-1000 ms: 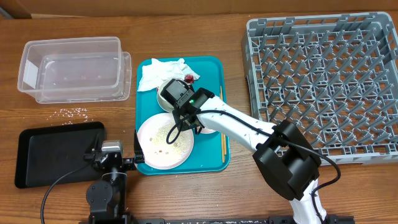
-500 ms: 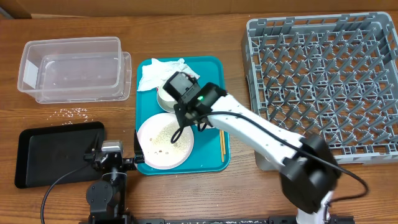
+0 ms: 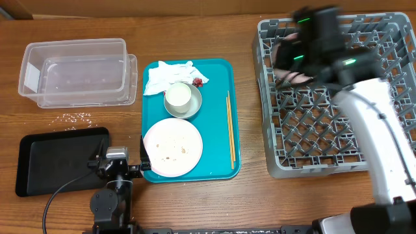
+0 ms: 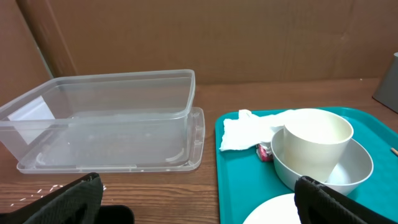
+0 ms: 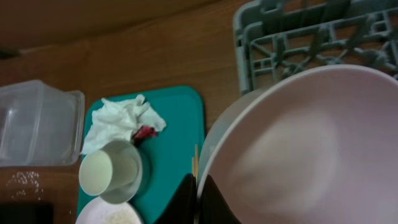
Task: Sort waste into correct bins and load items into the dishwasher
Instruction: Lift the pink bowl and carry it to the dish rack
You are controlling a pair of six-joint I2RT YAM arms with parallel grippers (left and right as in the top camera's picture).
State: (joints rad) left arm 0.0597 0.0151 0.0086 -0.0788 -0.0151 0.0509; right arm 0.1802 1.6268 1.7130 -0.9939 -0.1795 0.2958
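Observation:
The robot's right gripper will next turn the pale pink bowl on edge, then lower it among the far wires of the dishwasher rack, where the rows of pegs are empty.
My right gripper (image 5: pixel 198 193) is shut on the rim of a pale pink bowl (image 5: pixel 298 149) and holds it above the grey dishwasher rack (image 3: pixel 338 123); in the overhead view the gripper (image 3: pixel 296 55) and the bowl (image 3: pixel 285 68) are blurred. The teal tray (image 3: pixel 221 65) holds a white plate (image 3: pixel 172 147) with crumbs, a cream cup (image 3: pixel 178 97) inside a grey bowl (image 3: pixel 193 107), a crumpled tissue (image 3: pixel 166 75), a red scrap (image 3: pixel 197 81) and chopsticks (image 3: pixel 229 130). My left gripper (image 4: pixel 199 199) is open and empty, low at the tray's front-left corner.
A clear plastic container (image 3: pixel 75 71) stands at the back left and a black tray (image 3: pixel 62 159) at the front left. Spilled rice grains (image 3: pixel 75 117) lie between them. The rack's corner shows in the right wrist view (image 5: pixel 292 31).
My right arm lifted the pink bowl off the tray and swung it right, over the dishwasher rack. The chopsticks now show fully. The left arm has not moved.

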